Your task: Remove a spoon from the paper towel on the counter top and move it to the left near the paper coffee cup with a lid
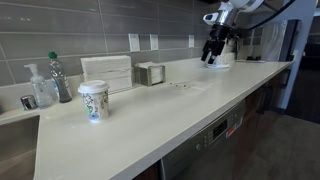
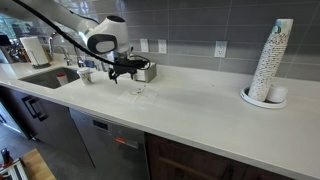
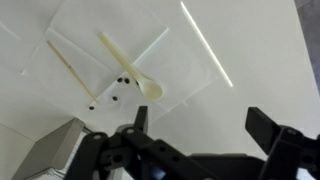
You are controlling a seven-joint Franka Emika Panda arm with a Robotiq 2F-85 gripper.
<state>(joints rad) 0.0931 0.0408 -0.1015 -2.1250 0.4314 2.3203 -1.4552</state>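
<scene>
The gripper moves down over the paper towel (image 3: 175, 65) next and turns to straddle the spoon's neck by the bowl.
In the wrist view the cream spoon (image 3: 128, 63) lies diagonally on the thin white paper towel (image 3: 175, 65), its bowl at the lower right. A thin pale stick (image 3: 70, 65) and small dark bits (image 3: 121, 86) lie beside it. My gripper (image 3: 203, 125) is open and empty, hovering above the counter top (image 3: 270, 60) just off the towel's edge. In both exterior views the gripper (image 1: 213, 52) (image 2: 125, 70) hangs above the counter. The paper coffee cup with a lid (image 1: 93, 100) stands far off at the near left of the counter top (image 1: 190, 110).
A ribbed white towel stack (image 1: 107, 70) and a metal box (image 1: 150, 73) stand by the wall. Bottles (image 1: 50, 82) sit next to the sink (image 2: 48, 78). A tall stack of white cups (image 2: 270, 60) stands at the counter's far end.
</scene>
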